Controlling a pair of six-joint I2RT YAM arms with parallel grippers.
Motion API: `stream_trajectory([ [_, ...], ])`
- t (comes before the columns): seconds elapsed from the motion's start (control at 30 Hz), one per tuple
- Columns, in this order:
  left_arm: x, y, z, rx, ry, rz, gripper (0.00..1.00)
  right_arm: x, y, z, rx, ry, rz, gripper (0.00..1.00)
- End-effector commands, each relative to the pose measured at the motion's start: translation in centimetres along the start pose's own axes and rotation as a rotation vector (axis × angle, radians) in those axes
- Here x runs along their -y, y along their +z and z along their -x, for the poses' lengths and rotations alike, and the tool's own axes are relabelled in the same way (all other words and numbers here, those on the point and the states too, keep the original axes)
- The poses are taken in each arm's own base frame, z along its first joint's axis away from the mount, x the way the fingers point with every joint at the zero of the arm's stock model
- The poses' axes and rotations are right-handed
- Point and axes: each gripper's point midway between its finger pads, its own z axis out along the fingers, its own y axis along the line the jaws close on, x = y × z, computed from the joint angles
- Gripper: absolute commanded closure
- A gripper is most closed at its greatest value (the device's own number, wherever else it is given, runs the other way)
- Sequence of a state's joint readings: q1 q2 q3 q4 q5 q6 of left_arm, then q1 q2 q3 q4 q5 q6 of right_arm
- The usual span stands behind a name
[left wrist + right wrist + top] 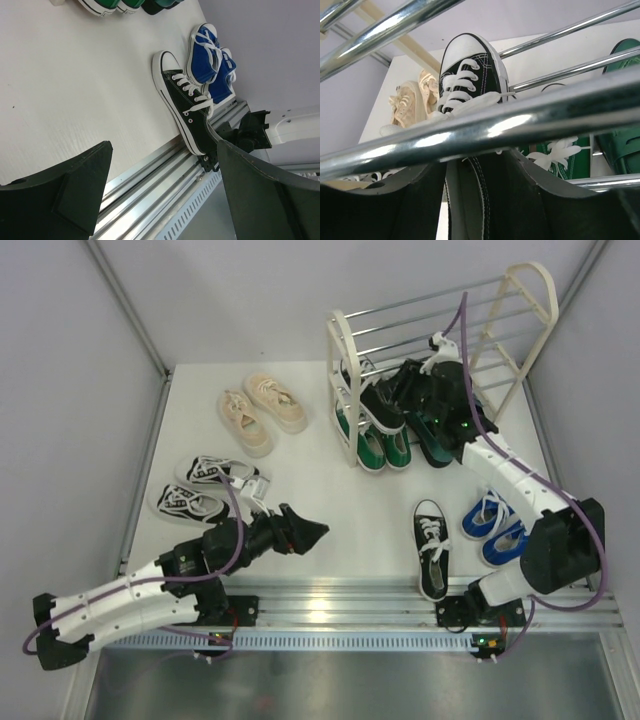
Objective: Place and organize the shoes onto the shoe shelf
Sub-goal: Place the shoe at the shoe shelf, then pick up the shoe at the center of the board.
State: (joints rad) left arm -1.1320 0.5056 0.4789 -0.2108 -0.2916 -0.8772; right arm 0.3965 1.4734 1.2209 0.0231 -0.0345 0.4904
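Note:
My left gripper will next reach across and down, to its right in the top view, onto the unshelved black sneaker's side by the laces, as the sneaker is below there.
The shoe shelf stands at the back right, and its silver rods cross the right wrist view. One black sneaker lies on a tier, toe away from the camera. My right gripper reaches into the shelf; its jaws stand open either side of that sneaker's heel, with a gap showing on the left. The other black sneaker lies near the front rail. My left gripper hovers open and empty over the front edge.
Green sneakers sit on the shelf's bottom tier, dark green loafers beside them. Blue sneakers lie right of the black one. Cream sneakers and striped sneakers lie on the left. A metal rail runs along the front.

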Motion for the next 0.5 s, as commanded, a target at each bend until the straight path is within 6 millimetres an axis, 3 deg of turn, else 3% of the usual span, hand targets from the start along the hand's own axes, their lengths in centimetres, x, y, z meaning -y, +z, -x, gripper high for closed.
stream_trajectory([
  [0.0, 2.9, 0.7, 1.3, 0.016, -0.015, -0.082, 0.09, -2.0, -2.2, 3.9, 0.125, -0.035, 0.068, 0.50],
  [0.3, 4.3, 4.5, -0.9, -0.062, 0.021, -0.081, 0.09, 0.0, -6.9, 4.7, 0.141, -0.201, 0.027, 0.36],
  [0.33, 4.3, 5.4, -2.0, -0.091, 0.032, -0.067, 0.09, 0.7, -8.1, 3.9, 0.097, -0.264, 0.009, 0.34],
  [0.4, 5.5, 6.4, -2.6, -0.109, 0.036, -0.075, 0.09, -0.1, -9.6, 2.9, 0.034, -0.371, 0.108, 0.28],
  [0.43, 5.0, 7.6, -3.9, -0.140, 0.050, -0.040, 0.09, -0.6, -11.1, 2.4, 0.009, -0.548, 0.193, 0.27],
  [0.47, 6.1, 8.2, -3.8, -0.140, 0.051, -0.046, 0.09, -0.5, -12.6, 0.3, -0.089, -0.581, 0.284, 0.25],
])
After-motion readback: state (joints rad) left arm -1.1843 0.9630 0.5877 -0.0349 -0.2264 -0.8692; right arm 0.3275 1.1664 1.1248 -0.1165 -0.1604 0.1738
